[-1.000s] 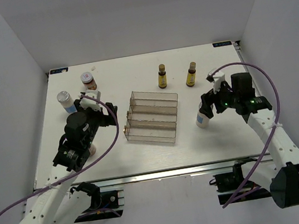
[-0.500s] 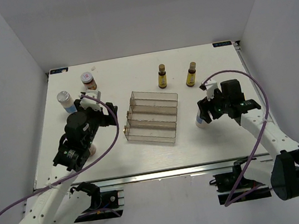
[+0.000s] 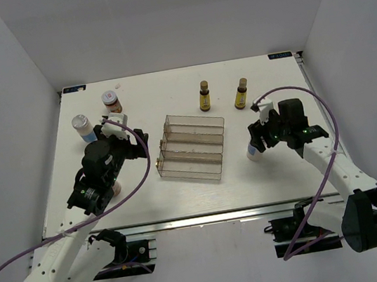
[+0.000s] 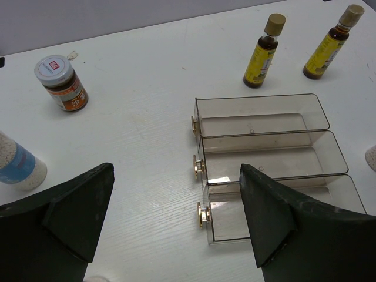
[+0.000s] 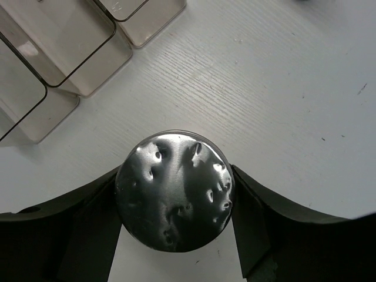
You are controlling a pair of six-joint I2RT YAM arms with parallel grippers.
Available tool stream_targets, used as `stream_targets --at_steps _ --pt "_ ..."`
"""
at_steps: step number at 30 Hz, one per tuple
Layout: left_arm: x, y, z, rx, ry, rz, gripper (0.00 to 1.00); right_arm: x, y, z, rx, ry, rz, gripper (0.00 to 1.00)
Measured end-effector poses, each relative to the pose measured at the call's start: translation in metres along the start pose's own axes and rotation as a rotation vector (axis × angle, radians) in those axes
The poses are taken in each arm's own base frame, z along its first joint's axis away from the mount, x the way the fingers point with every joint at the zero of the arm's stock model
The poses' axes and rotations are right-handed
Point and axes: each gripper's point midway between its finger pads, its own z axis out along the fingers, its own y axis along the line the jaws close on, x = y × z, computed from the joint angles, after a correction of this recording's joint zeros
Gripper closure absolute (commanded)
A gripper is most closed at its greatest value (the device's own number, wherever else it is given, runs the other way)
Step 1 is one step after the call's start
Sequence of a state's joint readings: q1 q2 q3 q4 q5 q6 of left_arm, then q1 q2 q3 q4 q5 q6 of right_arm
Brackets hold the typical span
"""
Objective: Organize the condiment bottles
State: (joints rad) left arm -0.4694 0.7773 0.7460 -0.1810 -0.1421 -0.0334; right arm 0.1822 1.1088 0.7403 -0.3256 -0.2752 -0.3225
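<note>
My right gripper holds the bottle and should next lift outward, then lower it into the far tray's nearer end (image 3: 213, 126) (image 5: 144, 22), as that lies outward and to the gripper's left in the top view.
My right gripper (image 3: 255, 142) is shut on a white bottle (image 3: 252, 151) right of the rack. From the right wrist, its dented silver cap (image 5: 174, 191) is touched by a black finger on each side. My left gripper (image 4: 176, 217) hangs open over bare table left of the clear rack (image 4: 264, 153), holding nothing. A second white, blue-labelled bottle (image 4: 17, 164) stands at the far left, with a red-labelled jar (image 4: 61, 83) behind it. Two amber bottles (image 3: 204, 96) (image 3: 241, 94) stand behind the rack. A pinkish lid (image 3: 115, 189) peeks out beside the left arm.
The stepped rack (image 3: 191, 146) sits mid-table, its three trays holding nothing, with small gold knobs (image 4: 202, 214) on its left end. White walls enclose the table on three sides. The arms' purple cables loop over the near edge.
My right gripper has moved left and down over the white bottle, and its fingers have closed onto the cap. The left arm has stayed still.
</note>
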Motion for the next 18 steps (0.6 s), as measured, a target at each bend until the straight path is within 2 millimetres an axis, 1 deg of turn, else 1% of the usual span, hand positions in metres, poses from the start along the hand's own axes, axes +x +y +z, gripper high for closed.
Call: stream_targets --at_steps 1,2,3,4,6,7,8,10,11,13,16,18 --pt "0.000 0.000 0.000 0.000 0.000 0.000 0.03 -0.001 0.000 0.000 -0.001 -0.003 -0.001 0.38" --pt "0.000 0.000 0.000 0.000 0.000 0.000 0.03 -0.002 0.000 0.000 -0.002 -0.008 -0.005 0.44" --pt "0.000 0.000 0.000 0.000 0.000 0.000 0.03 -0.002 0.000 0.000 -0.002 -0.009 -0.007 0.53" --pt "0.000 0.000 0.000 0.000 0.000 0.000 0.03 -0.002 0.001 0.000 -0.004 -0.009 -0.005 0.69" --pt "0.000 0.000 0.000 0.000 0.000 0.000 0.03 -0.002 0.002 -0.001 -0.007 -0.011 -0.008 0.86" --pt "0.000 0.000 0.000 0.000 0.000 0.000 0.03 -0.002 0.003 -0.002 -0.009 -0.011 -0.008 0.90" --pt "0.000 0.000 0.000 0.000 0.000 0.000 0.03 -0.003 0.004 -0.005 -0.013 -0.012 -0.009 1.00" --pt "0.000 0.000 0.000 0.000 0.000 0.000 0.03 -0.007 0.006 -0.011 -0.020 -0.015 -0.011 1.00" --pt "0.000 0.000 0.000 0.000 0.000 0.000 0.03 -0.012 0.007 -0.015 -0.026 -0.022 -0.013 1.00" --pt "0.000 0.000 0.000 0.001 0.000 0.000 0.03 -0.032 0.008 -0.025 -0.035 -0.048 -0.022 1.00" --pt "0.000 0.000 0.000 0.001 0.000 0.000 0.03 -0.085 0.009 -0.043 -0.042 -0.138 -0.059 1.00" --pt "0.000 0.000 0.000 0.001 0.000 0.000 0.03 -0.122 0.014 -0.051 -0.057 -0.207 -0.092 1.00"
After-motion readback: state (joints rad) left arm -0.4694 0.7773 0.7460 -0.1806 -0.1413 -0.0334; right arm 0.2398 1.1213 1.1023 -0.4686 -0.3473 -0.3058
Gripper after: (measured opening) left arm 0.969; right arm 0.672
